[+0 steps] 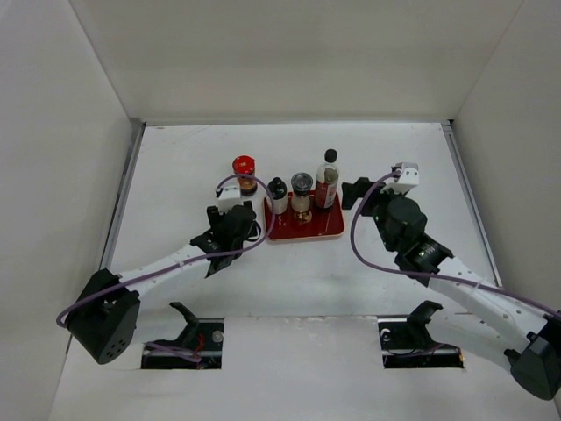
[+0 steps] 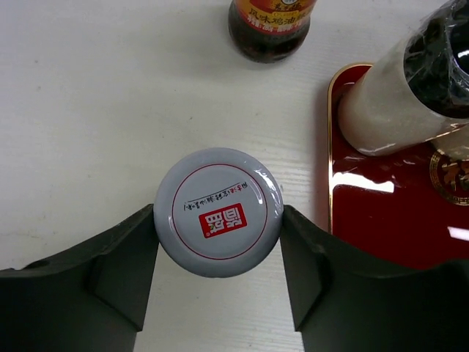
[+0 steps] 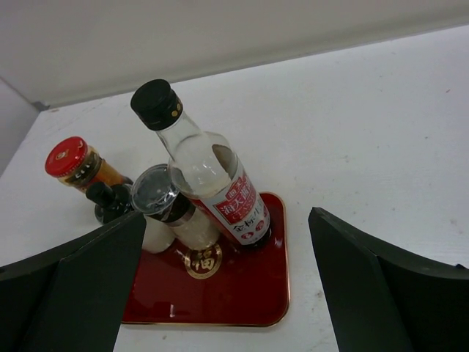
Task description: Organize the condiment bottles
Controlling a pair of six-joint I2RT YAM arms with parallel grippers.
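I'll lift the silver-lidded jar rightward in the top view with my left gripper, then lower and release it on the tray's bare spot before the tall bottle.
My left gripper (image 1: 235, 212) (image 2: 218, 242) is shut on the silver-lidded jar (image 2: 218, 211), both fingers touching the lid, just left of the red tray (image 2: 396, 220). The red-lidded dark jar (image 1: 244, 170) (image 2: 271, 29) (image 3: 69, 160) stands on the table just beyond it. On the tray (image 1: 320, 230) (image 3: 242, 293) stand the black-capped white bottle (image 1: 278, 195) (image 2: 381, 110) (image 3: 106, 199), the dark-capped shaker (image 1: 301, 189) (image 3: 157, 192) and the tall clear bottle with the red label (image 1: 327, 180) (image 3: 220, 191). My right gripper (image 1: 358, 193) (image 3: 227, 220) is wide open and empty, right of the tray, facing the tall bottle.
White walls enclose the table on the left, back and right. Two dark slots sit in the near edge by the arm bases (image 1: 184, 338) (image 1: 421, 338). The near half of the tray is bare.
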